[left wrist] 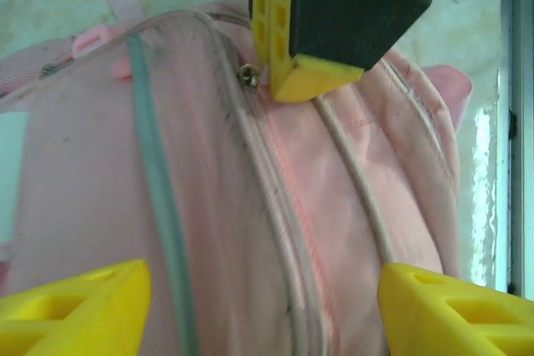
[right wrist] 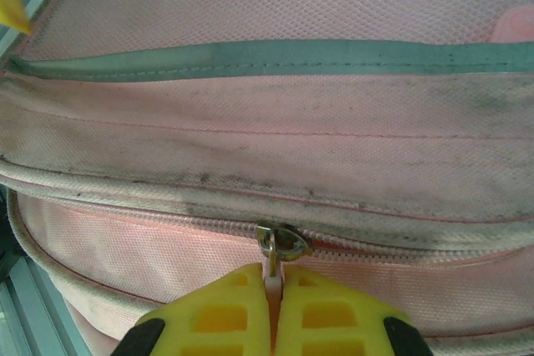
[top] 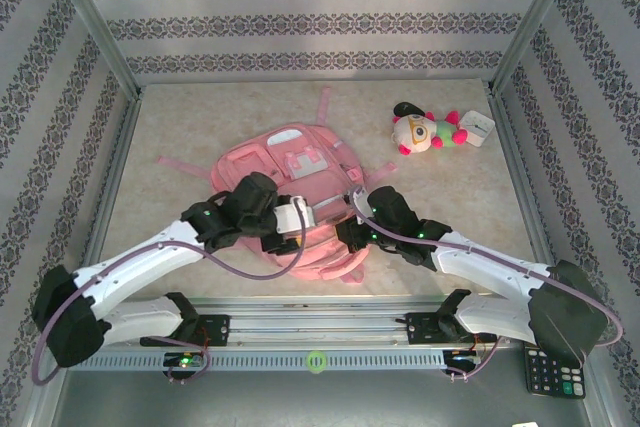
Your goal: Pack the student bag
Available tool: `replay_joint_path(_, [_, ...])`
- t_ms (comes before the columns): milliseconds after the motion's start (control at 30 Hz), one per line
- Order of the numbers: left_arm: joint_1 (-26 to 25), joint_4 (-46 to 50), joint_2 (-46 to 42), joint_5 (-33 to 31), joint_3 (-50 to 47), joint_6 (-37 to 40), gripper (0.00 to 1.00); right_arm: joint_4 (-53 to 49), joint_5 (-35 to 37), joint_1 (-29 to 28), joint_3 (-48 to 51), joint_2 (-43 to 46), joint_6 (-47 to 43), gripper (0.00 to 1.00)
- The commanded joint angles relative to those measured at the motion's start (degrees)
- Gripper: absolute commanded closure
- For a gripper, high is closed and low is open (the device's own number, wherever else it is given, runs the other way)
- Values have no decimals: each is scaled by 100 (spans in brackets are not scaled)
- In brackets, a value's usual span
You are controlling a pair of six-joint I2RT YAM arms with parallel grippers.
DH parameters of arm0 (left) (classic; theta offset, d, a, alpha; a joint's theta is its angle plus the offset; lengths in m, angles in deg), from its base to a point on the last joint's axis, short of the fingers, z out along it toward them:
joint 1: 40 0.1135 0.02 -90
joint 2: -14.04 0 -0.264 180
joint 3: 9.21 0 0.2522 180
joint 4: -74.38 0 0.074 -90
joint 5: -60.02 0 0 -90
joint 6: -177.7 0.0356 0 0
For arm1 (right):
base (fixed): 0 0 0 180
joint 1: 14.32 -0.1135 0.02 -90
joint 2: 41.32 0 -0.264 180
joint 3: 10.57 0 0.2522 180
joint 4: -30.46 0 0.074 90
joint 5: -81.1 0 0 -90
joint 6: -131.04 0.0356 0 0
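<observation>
The right gripper draws the pull tab away from my base around the zipper's curve next, then releases it by the teal trim's end.
The pink student bag point(top: 290, 172) lies flat in the middle of the table, front pockets up. My right gripper point(right wrist: 273, 288) is shut on the white pull tab of the front pocket's zipper point(right wrist: 280, 243), at the bag's near edge point(top: 348, 234). In my right wrist view, the zipper line point(left wrist: 275, 198) looks closed left of the slider and open right of it. My left gripper point(left wrist: 265, 310) is open wide just over the bag's near side point(top: 318, 211), its yellow fingertips point(left wrist: 79, 306) straddling the zipper seam and holding nothing. The right gripper's yellow fingers point(left wrist: 313, 75) show beside the slider point(left wrist: 247, 74).
A small plush toy point(top: 425, 130) and a white box-like object point(top: 478, 129) lie at the back right. A black calculator point(top: 547, 372) rests on the frame by the right arm's base. Pink straps point(top: 180, 162) trail left of the bag. Metal rails edge the table.
</observation>
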Motion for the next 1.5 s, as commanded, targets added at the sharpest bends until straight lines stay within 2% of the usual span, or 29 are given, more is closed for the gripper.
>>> replay_joint_path(0, [-352, -824, 312, -722, 76, -872, 26, 147, -32, -30, -154, 36, 85, 100])
replay_joint_path(100, [-474, -1242, 719, -1149, 167, -1164, 20, 186, -56, -23, -121, 89, 98, 100])
replay_joint_path(167, [-501, -1333, 994, -1345, 266, -1200, 22, 214, -74, -20, -97, 124, 109, 100])
replay_joint_path(200, [-510, -1414, 1131, -1425, 308, -1236, 34, 212, -74, -24, -98, 126, 114, 100])
replay_joint_path(233, [-510, -1511, 1241, -1494, 326, -1296, 42, 197, -92, -17, -89, 141, 116, 100])
replay_joint_path(300, [-510, -1600, 1416, -1506, 339, -1251, 51, 162, -92, 9, -82, 162, 115, 100])
replay_joint_path(400, [-489, -1579, 1409, -1522, 243, -976, 83, 55, -95, 212, -31, 262, 204, 100])
replay_joint_path(433, [-463, -1607, 1304, -1444, 125, -832, 90, 22, -107, 331, 18, 318, 256, 100])
replay_joint_path(467, [-407, -1598, 1134, -1255, -11, -657, 92, -10, -125, 489, 73, 371, 301, 100])
replay_joint_path(600, [-99, -1405, 392, -225, -577, -13, 95, -157, -208, 1243, 236, 477, 450, 100])
replay_joint_path(667, [147, -1252, -4, 328, -819, 267, 97, -215, 11, 1517, 257, 421, 436, 100])
replay_joint_path(767, [403, -869, -419, 952, -944, 757, 99, -208, 645, 1578, 195, 225, 497, 100])
replay_joint_path(900, [439, -186, -607, 1424, -914, 1543, 100, 152, 930, 1583, 87, -17, 702, 100])
replay_joint_path(1067, [439, 80, -586, 2121, -928, 2135, 100, 578, 1303, 1600, -177, -430, 827, 100])
replay_joint_path(1200, [438, 6, -511, 2151, -926, 2196, 100, 1020, 1241, 1602, -361, -817, 906, 100])
replay_joint_path(1333, [492, -801, -493, 1472, -1231, 1972, 100, 886, 1673, 1667, -376, -770, 1071, 100])
replay_joint_path(1467, [712, -1596, -208, 1690, -1207, 1992, 100, 735, 1814, 2118, -119, -377, 1224, 100])
